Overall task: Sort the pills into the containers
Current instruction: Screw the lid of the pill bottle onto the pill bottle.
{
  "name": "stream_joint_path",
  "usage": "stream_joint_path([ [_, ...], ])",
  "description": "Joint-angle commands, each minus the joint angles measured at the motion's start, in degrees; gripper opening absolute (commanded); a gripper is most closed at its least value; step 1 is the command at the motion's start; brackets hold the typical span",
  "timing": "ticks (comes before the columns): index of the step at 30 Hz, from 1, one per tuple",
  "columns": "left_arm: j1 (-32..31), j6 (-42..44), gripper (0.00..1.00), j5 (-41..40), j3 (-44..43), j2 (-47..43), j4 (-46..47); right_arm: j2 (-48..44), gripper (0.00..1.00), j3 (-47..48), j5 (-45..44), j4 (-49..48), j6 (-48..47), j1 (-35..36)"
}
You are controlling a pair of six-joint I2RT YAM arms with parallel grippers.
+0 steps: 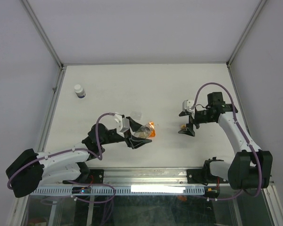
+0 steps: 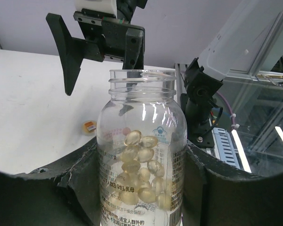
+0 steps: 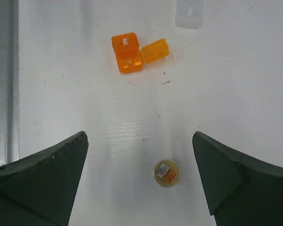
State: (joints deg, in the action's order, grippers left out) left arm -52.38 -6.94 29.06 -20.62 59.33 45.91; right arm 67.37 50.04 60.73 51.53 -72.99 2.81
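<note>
The round orange-tan piece (image 1: pixel 183 126) (image 3: pixel 167 173) lies below, nearer the finger on the right in my right gripper's wrist view. I will next lower my right gripper around it, shifting slightly toward that side.
My left gripper (image 1: pixel 139 137) (image 2: pixel 141 188) is shut on an upright clear plastic vial (image 1: pixel 143 131) (image 2: pixel 141 141) with no cap. Pale yellow capsule pills (image 2: pixel 141 165) fill its lower half. Right beside it on the table lies a small translucent orange container (image 1: pixel 152 130) (image 3: pixel 129 56) with its lid flipped open and a few pale bits inside. My right gripper (image 1: pixel 185 123) (image 3: pixel 139 141) (image 2: pixel 101 77) hangs open, pointing down. On the table between its fingers, touching neither, is a tiny round orange-tan piece (image 3: pixel 167 173) (image 1: pixel 183 126) (image 2: pixel 88 127).
A white bottle with a dark band (image 1: pixel 79 91) stands far back on the left. A small clear object (image 1: pixel 137 114) (image 3: pixel 188 12) lies just beyond the orange container. A metal rail (image 3: pixel 2 70) runs along the table's near edge, and frame posts line its sides.
</note>
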Motion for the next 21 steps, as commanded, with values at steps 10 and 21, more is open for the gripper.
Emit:
stream_joint_path([
  [10, 0.8, 3.2, 0.0, 0.6, 2.6, -2.5, -1.6, 13.9, 0.86, 3.5, -15.9, 4.8, -22.5, -0.3],
  [21, 0.8, 4.6, 0.0, -0.1, 3.1, -1.9, -2.7, 19.1, 0.83, 2.4, -20.7, -2.9, -20.5, 0.1],
])
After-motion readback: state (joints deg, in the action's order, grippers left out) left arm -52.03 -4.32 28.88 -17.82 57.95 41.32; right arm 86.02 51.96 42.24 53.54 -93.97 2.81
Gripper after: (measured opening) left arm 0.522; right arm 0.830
